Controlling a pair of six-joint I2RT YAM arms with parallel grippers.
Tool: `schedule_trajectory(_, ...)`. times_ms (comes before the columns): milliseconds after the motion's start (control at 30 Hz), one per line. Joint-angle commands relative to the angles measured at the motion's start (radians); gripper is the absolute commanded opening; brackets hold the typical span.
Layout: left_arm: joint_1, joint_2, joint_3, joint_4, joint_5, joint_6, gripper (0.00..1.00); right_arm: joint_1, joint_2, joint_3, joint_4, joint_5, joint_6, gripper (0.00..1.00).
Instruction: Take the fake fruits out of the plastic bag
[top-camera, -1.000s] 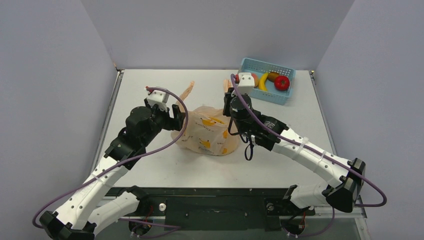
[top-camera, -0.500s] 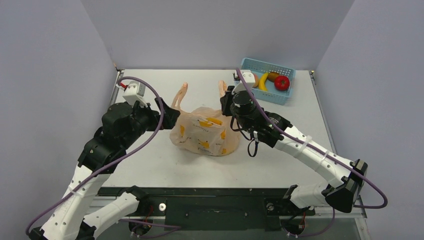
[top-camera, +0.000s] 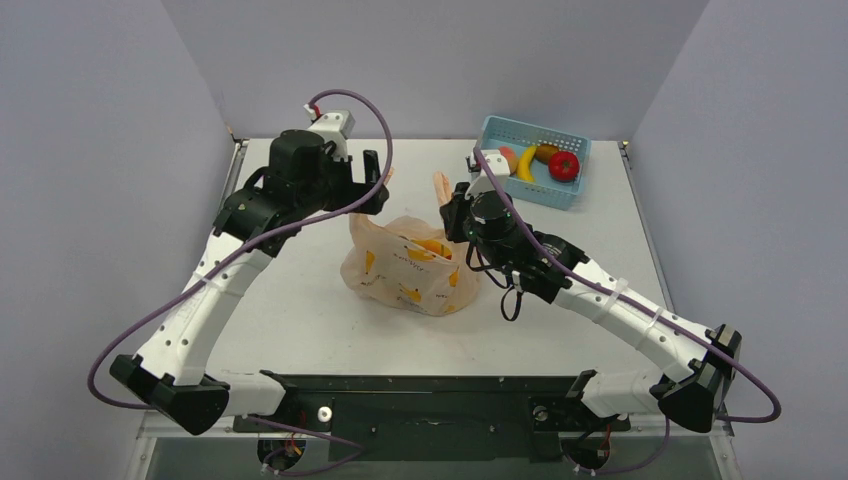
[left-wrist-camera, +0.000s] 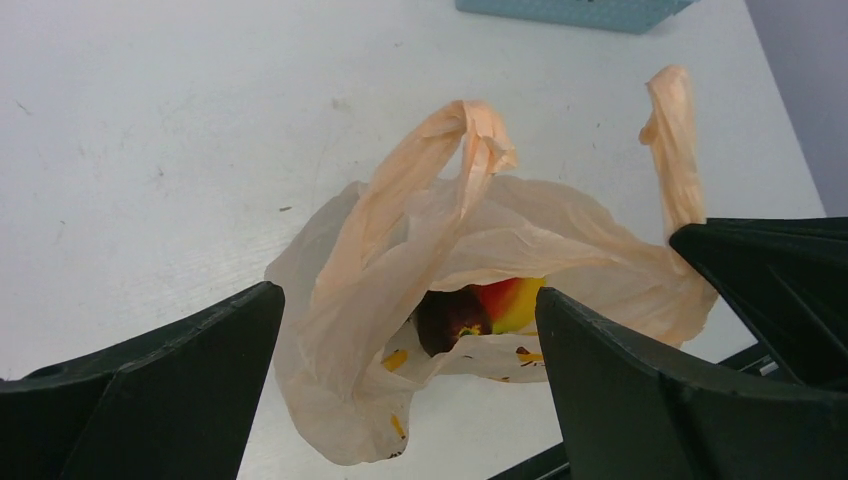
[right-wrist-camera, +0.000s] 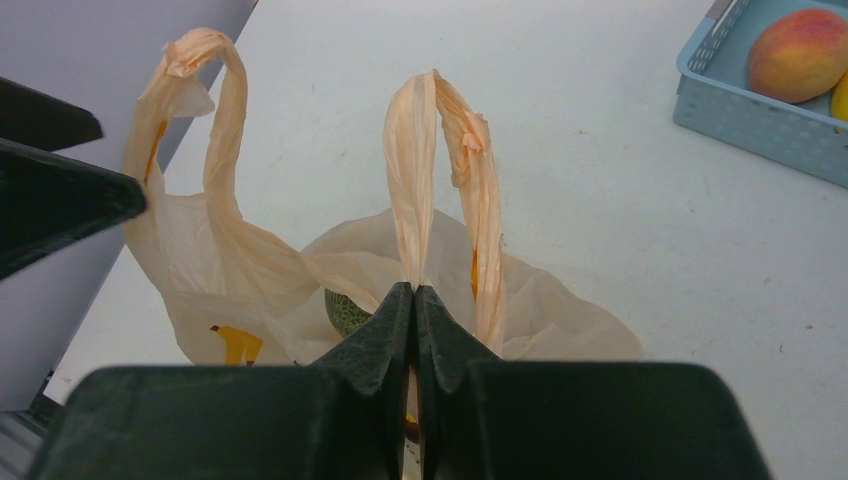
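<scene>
The other handle is held, and the free loop handle's upper part (top-camera: 389, 174) (left-wrist-camera: 478, 150) stands just ahead between my left gripper's open fingers. My left gripper should ease around it next and close.
The pale-orange plastic bag (top-camera: 410, 268) lies mid-table with both loop handles standing up. My right gripper (top-camera: 447, 212) is shut on the right handle (right-wrist-camera: 420, 180), its jaws pressed together at the handle's base (right-wrist-camera: 415, 292). My left gripper (top-camera: 378, 185) hangs wide open above the bag's back left, holding nothing. In the left wrist view the bag's mouth (left-wrist-camera: 470, 300) gapes between its fingers, showing a dark maroon plum (left-wrist-camera: 450, 318) and a red-yellow mango (left-wrist-camera: 512, 303). A patch of green melon (right-wrist-camera: 345, 312) shows through the bag in the right wrist view.
A light-blue basket (top-camera: 548, 196) stands at the back right, holding a banana (top-camera: 525, 163), a shiny red fruit (top-camera: 564, 166) and a peach-coloured fruit (right-wrist-camera: 800, 55). Grey walls enclose the table on three sides.
My left arm pulled away from the bag's left side, then swung up and back over the left handle, its jaws opening wide. The right gripper kept its hold on the right handle.
</scene>
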Motion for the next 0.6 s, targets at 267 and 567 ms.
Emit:
schedule_trajectory(267, 0.005, 0.114, 0.096, 0.001, -0.099, 0.022, 0.6, -0.006, -0.106, -0.029, 0.037, -0.015, 0.019, 0.0)
schedule_trajectory(567, 0.114, 0.063, 0.219, -0.019, -0.424, -0.037, 0.19, -0.053, 0.046, 0.116, 0.191, 0.099, 0.008, 0.0)
